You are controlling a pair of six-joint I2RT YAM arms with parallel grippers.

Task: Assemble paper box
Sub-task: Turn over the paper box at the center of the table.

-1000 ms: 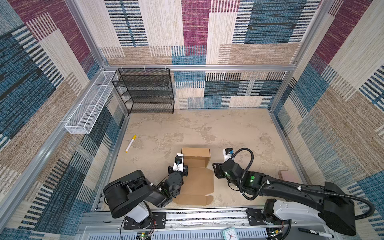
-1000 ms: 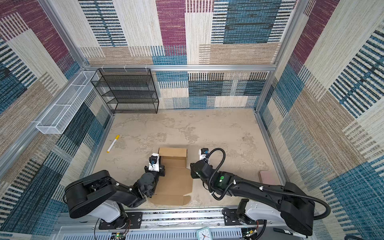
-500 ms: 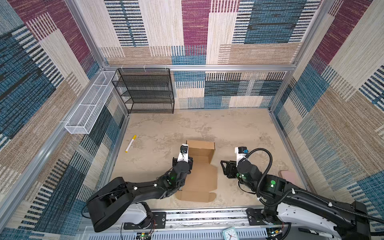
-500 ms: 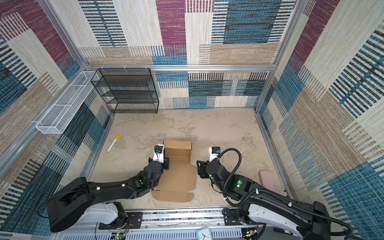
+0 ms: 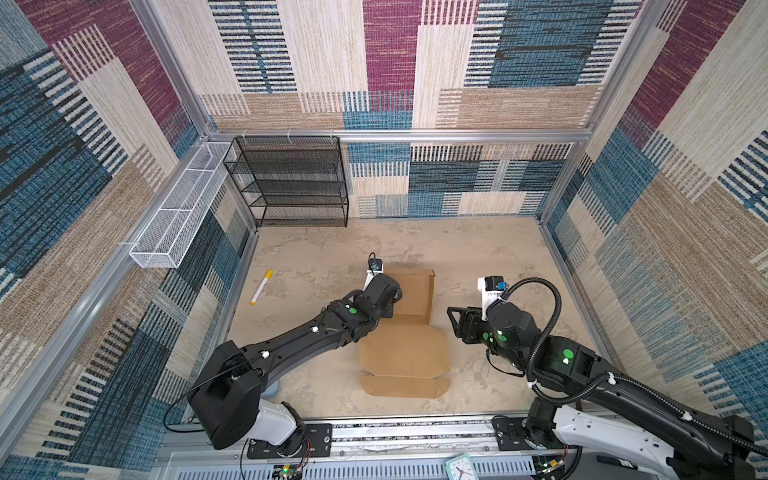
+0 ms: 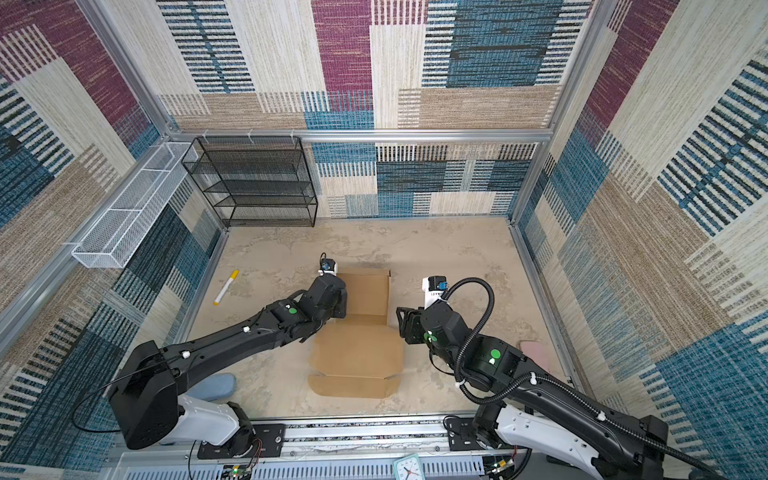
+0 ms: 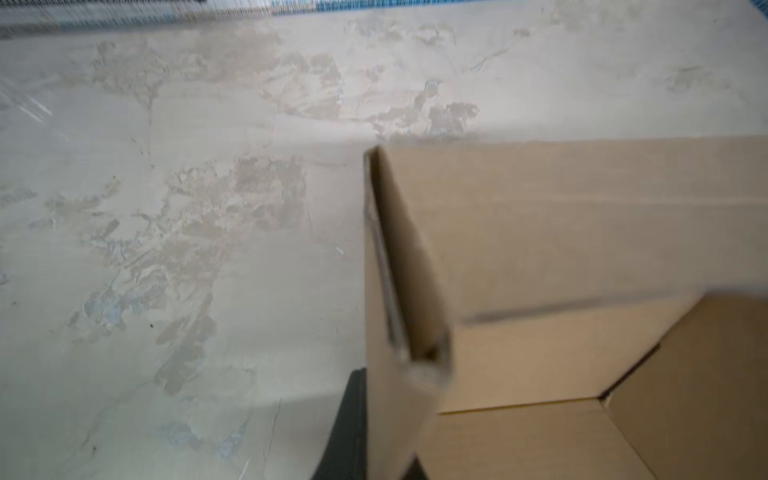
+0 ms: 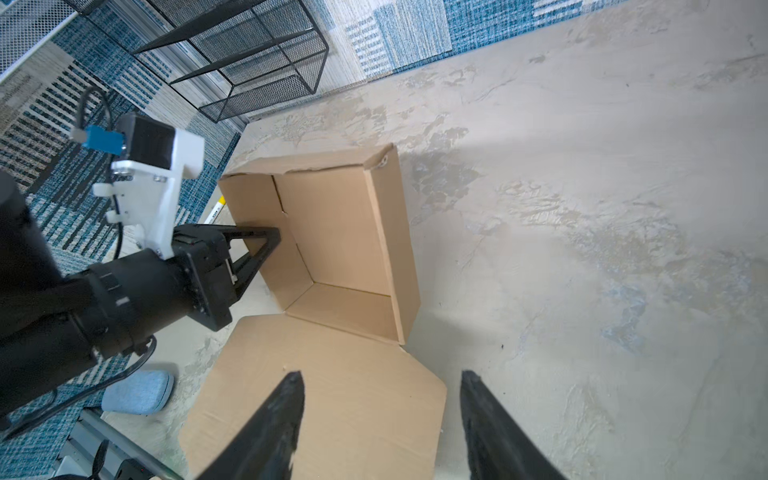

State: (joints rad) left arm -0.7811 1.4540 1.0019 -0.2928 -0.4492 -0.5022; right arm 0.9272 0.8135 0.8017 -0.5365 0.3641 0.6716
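The paper box still stands on end, so the left gripper next needs to tip its fingers downward, pull the paper box's held side [image 7: 400,412] back toward the robot's base, and then let go of it.
The brown paper box [image 5: 411,291] stands on the floor with its far walls folded upright. Its lid panel [image 5: 403,357] lies flat toward the front, as both top views show [image 6: 365,291]. My left gripper [image 5: 390,305] [image 6: 340,301] is shut on the box's left wall. The right wrist view shows its black fingers [image 8: 257,253] pinching that wall, and the left wrist view has the wall's edge [image 7: 399,291] running up between the jaws [image 7: 384,449]. My right gripper [image 5: 451,322] [image 8: 380,376] is open and holds nothing, hovering over the lid's right edge.
A white marker with a yellow cap [image 5: 261,286] lies left of the box. A black wire shelf [image 5: 291,183] and a white wire basket [image 5: 178,208] stand at the back left. A blue pad [image 6: 214,386] lies front left and a pink pad [image 6: 536,353] front right.
My left arm has stretched out, sliding the box farther away and to the right while still gripping its wall. The right arm has swung to the right and its jaws have widened.
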